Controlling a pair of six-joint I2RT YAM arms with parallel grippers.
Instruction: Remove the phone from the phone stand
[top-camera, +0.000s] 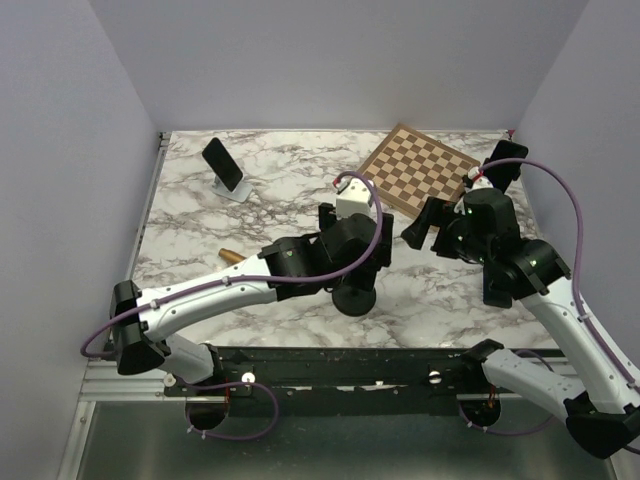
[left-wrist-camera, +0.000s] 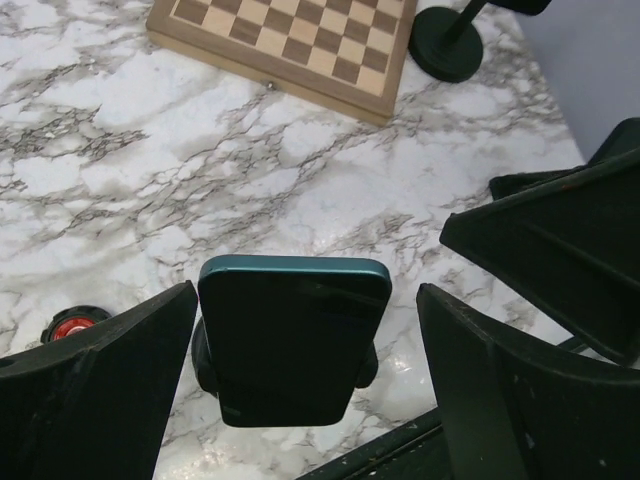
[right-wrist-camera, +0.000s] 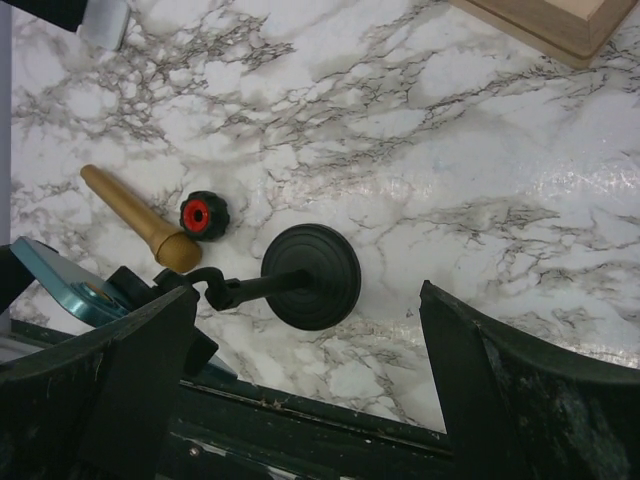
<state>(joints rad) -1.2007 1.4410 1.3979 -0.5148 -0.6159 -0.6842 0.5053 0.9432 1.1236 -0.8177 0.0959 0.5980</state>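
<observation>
I will next move my right gripper left in the wrist view and turn it to straddle the phone's teal corner (right-wrist-camera: 97, 312) clear of the cradle.
A dark teal-edged phone (left-wrist-camera: 290, 340) sits on the cradle of a black phone stand (left-wrist-camera: 366, 366), screen facing the left wrist camera. My left gripper (left-wrist-camera: 305, 300) is open, one finger on each side of the phone. The left finger is very near the phone's edge and a gap shows on the right. In the top view my left gripper (top-camera: 352, 250) hangs over the stand's round base (top-camera: 355, 298). The right wrist view shows that base (right-wrist-camera: 310, 277), its stem and a corner of the phone (right-wrist-camera: 55, 280). My right gripper (right-wrist-camera: 307, 300) is open and empty, to the right (top-camera: 415, 228) of the stand.
A chessboard (top-camera: 418, 170) lies at the back right. A second phone on a white stand (top-camera: 225, 165) stands at the back left. Another black stand (top-camera: 505, 160) is at the far right. A gold microphone (right-wrist-camera: 135, 215) and a red-and-black knob (right-wrist-camera: 204, 215) lie left of the stand.
</observation>
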